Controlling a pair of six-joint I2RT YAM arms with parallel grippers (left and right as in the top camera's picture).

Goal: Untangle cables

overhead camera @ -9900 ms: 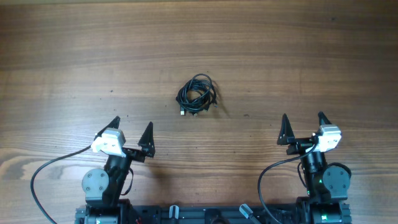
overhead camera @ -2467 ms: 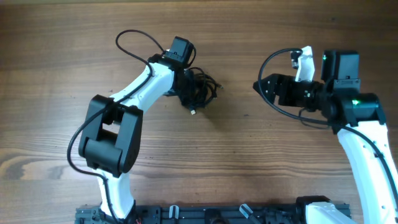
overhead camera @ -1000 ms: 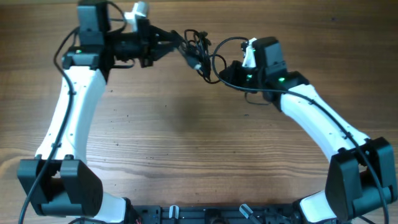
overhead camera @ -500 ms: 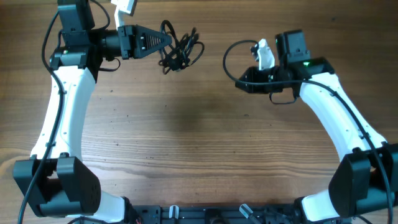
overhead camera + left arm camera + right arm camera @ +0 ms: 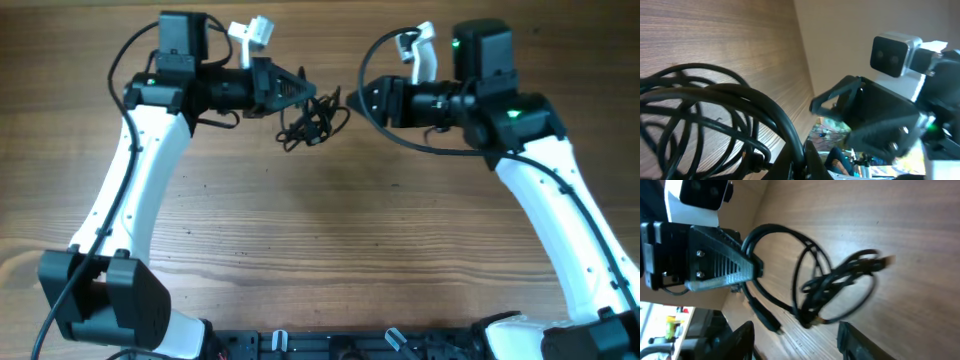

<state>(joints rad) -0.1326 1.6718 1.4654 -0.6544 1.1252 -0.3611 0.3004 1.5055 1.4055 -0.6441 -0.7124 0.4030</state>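
Observation:
Next, my left gripper lowers toward the left in the overhead view, turning down, and releases the cables on the bare tabletop, since the loops hang tangled.
The cables [image 5: 312,118] are a small black tangle of loops hanging above the wooden table. My left gripper [image 5: 306,94] is shut on a strand at the tangle's upper left, and the loops dangle to the right of it. In the left wrist view the thick loops of the cables [image 5: 715,100] fill the left side, with one strand pinched in my left gripper [image 5: 802,161]. My right gripper [image 5: 362,101] points left at the tangle from a short gap away, open and holding nothing. In the right wrist view the cables [image 5: 835,285] hang ahead of my open right gripper [image 5: 795,330].
The wooden table [image 5: 320,250] stretches below both raised arms. Each arm's own thicker black cable loops near its wrist, on the left [image 5: 125,60] and on the right [image 5: 375,45]. The arm bases stand at the table's front edge [image 5: 320,345].
My left gripper has lifted the tangle up. My right gripper has turned to face it and has partly closed.

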